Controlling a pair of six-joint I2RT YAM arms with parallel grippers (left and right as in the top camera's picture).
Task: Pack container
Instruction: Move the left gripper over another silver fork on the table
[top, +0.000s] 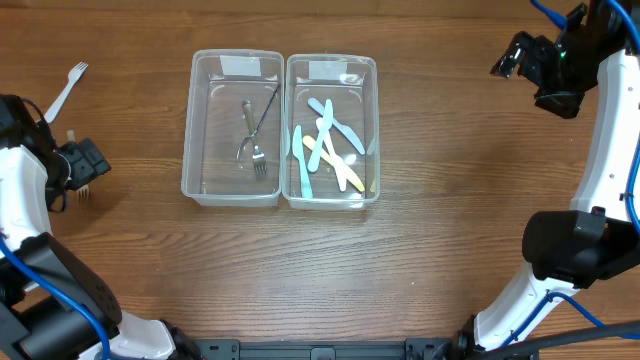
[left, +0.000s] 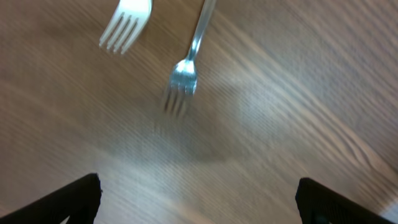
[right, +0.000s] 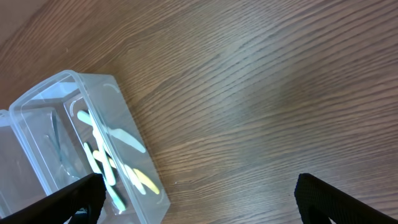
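Observation:
The left gripper moves open, down and outward past the fork's teeth, onto the metal fork's handle (left: 204, 20) next, since the metal fork lies flat on the wood below.
Two clear plastic containers stand side by side. The left container (top: 188, 150) holds metal forks (top: 254, 135). The right container (top: 377, 130) holds several coloured plastic utensils (top: 328, 145); it also shows in the right wrist view (right: 93, 76). A white plastic fork (top: 65, 90) lies at the far left, its tines visible in the left wrist view (left: 126, 26). A metal fork (left: 185, 76) lies on the wood beside it, mostly hidden under my left arm in the overhead view. My left gripper (top: 90, 165) (left: 199, 186) is open and empty above it. My right gripper (top: 520, 60) (right: 199, 186) is open and empty, high at the far right.
The table is brown wood (top: 460, 200). The arm bases stand at the front edge. The left wrist view is blurred by motion.

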